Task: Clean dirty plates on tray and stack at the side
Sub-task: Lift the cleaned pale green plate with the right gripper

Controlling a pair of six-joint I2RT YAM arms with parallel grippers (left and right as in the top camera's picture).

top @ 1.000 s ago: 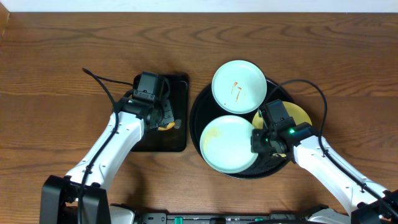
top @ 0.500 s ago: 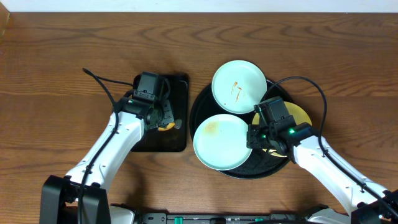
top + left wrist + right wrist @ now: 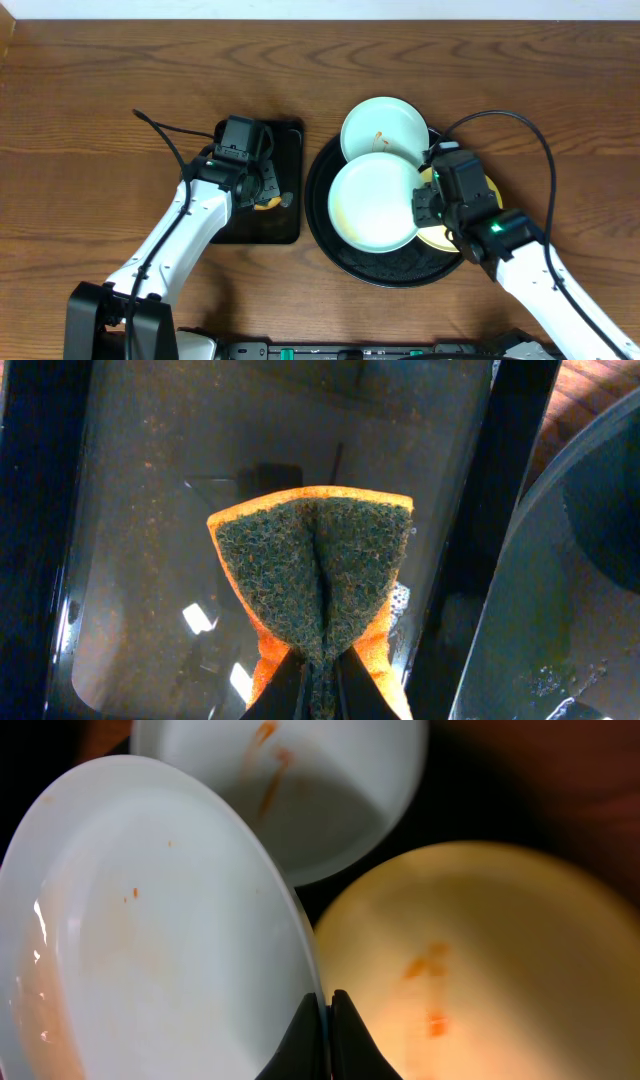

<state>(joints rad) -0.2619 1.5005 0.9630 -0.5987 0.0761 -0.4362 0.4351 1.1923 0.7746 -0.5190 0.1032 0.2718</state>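
Note:
The robot's right gripper will carry the plate past the yellow one, lower it and release it, because clear table lies to the right of the yellow plate in the overhead view.
The round black tray (image 3: 345, 255) holds two plates, with a third held above it. My right gripper (image 3: 424, 207) (image 3: 327, 1005) is shut on the right rim of a bluish-white plate (image 3: 372, 202) (image 3: 150, 930) and holds it raised over the tray, overlapping the other two. A second bluish-white plate (image 3: 385, 122) (image 3: 300, 790) with orange smears sits at the back. The pale yellow plate (image 3: 486, 185) (image 3: 470, 970) with orange smears lies at the right, partly under my arm. My left gripper (image 3: 262, 188) (image 3: 320, 665) is shut on an orange sponge (image 3: 315, 575) with a dark scrub face, over the rectangular tray.
The small rectangular black tray (image 3: 290, 215) (image 3: 130, 510) lies left of the round tray, close to its rim. Brown wooden table (image 3: 90, 120) spreads on all sides. The right arm's cable (image 3: 530, 140) loops over the table at the right.
My right gripper has lifted the bluish-white plate and carried it right and back, so it now overlaps the other two plates. The left arm has not moved.

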